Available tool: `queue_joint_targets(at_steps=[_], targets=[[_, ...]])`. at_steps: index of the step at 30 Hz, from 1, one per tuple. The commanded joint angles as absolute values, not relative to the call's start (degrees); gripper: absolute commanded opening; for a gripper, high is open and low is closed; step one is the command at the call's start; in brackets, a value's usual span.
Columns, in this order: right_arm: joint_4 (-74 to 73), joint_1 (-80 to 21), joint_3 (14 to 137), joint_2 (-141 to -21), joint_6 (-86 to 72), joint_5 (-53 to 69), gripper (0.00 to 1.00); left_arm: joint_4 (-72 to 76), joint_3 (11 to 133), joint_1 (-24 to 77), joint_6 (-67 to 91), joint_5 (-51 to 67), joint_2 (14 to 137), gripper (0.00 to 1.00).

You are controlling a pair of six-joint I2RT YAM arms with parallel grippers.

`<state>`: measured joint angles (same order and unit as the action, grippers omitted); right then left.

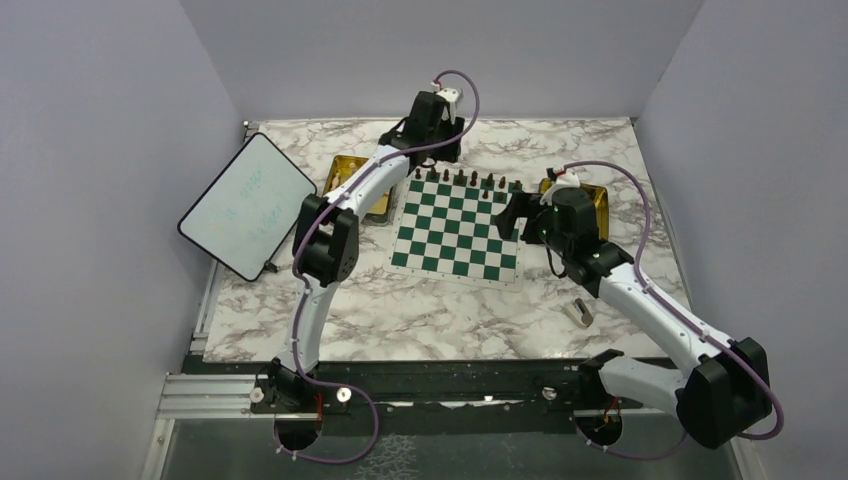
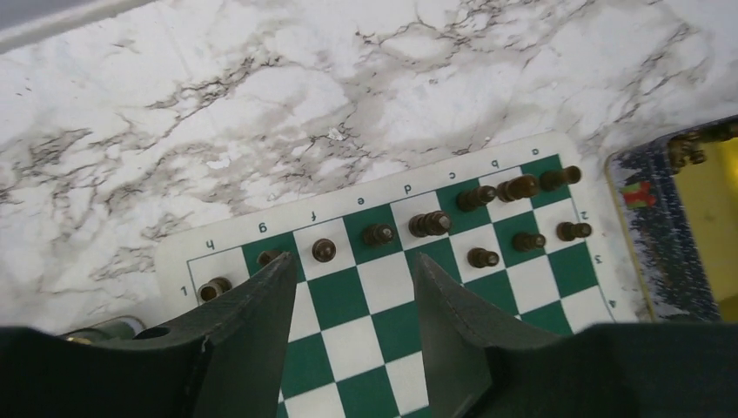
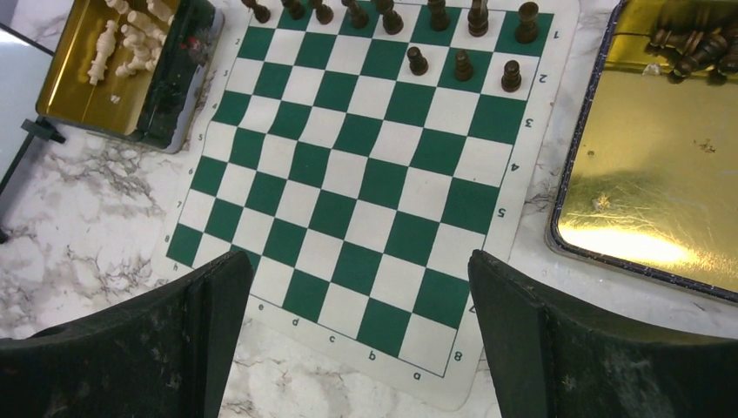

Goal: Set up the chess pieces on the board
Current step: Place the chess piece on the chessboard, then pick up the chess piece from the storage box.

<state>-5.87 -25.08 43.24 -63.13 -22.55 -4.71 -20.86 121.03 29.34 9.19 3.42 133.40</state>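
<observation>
My right gripper moves outward, to the right in the top view, and down onto a dark piece in the gold tray (image 3: 699, 54) next, since second-row squares are still empty.
The green and white board (image 1: 458, 235) lies in the middle of the marble table. Dark chess pieces (image 2: 429, 224) stand along its far row, and three dark pawns (image 3: 463, 64) stand in the second row at the right. My left gripper (image 2: 352, 266) hovers over the far left part of the board (image 2: 348, 296), open, with nothing between its fingers (image 2: 261, 305). One fingertip half hides the piece on g1 (image 2: 268, 257). My right gripper (image 3: 358, 261) hangs wide open and empty at the right edge of the board (image 3: 348, 174). Cream pieces (image 3: 122, 39) lie in the left tray.
A gold tray (image 1: 350, 175) lies left of the board, and another gold tray (image 3: 644, 174) on the right holds several dark pieces (image 3: 692, 39) in its far corner. A whiteboard (image 1: 248, 205) leans at the left. A small grey block (image 1: 580, 313) lies near the right arm.
</observation>
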Motion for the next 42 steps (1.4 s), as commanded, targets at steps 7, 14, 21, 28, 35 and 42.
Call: queue_joint_targets(at_steps=[7, 14, 21, 28, 35, 42], targets=[[-3.2, -25.0, 46.7, -67.7, -23.5, -13.2, 0.98, -24.2, 109.0, 29.0, 11.3, 8.6, 113.1, 0.99], [-0.5, -17.8, 49.4, -73.9, -23.2, -12.5, 0.95, -24.3, 92.5, 29.1, 10.9, 10.4, 99.0, 0.99], [4.5, -6.8, 50.7, -82.7, -21.5, -12.3, 0.8, -23.4, 75.7, 29.1, 10.2, 7.0, 83.9, 0.99], [13.6, -2.2, 50.5, -90.6, -17.7, -13.7, 0.37, -15.0, 56.3, 29.0, 10.1, -6.1, 66.1, 0.99], [14.6, -0.4, 55.4, -98.5, -13.9, -11.5, 0.29, -9.3, 47.1, 29.6, 9.1, -13.1, 55.1, 0.99], [14.4, -0.3, 59.5, -104.6, -12.5, -11.6, 0.29, -8.6, 46.1, 31.0, 8.0, -12.1, 54.2, 0.98]])
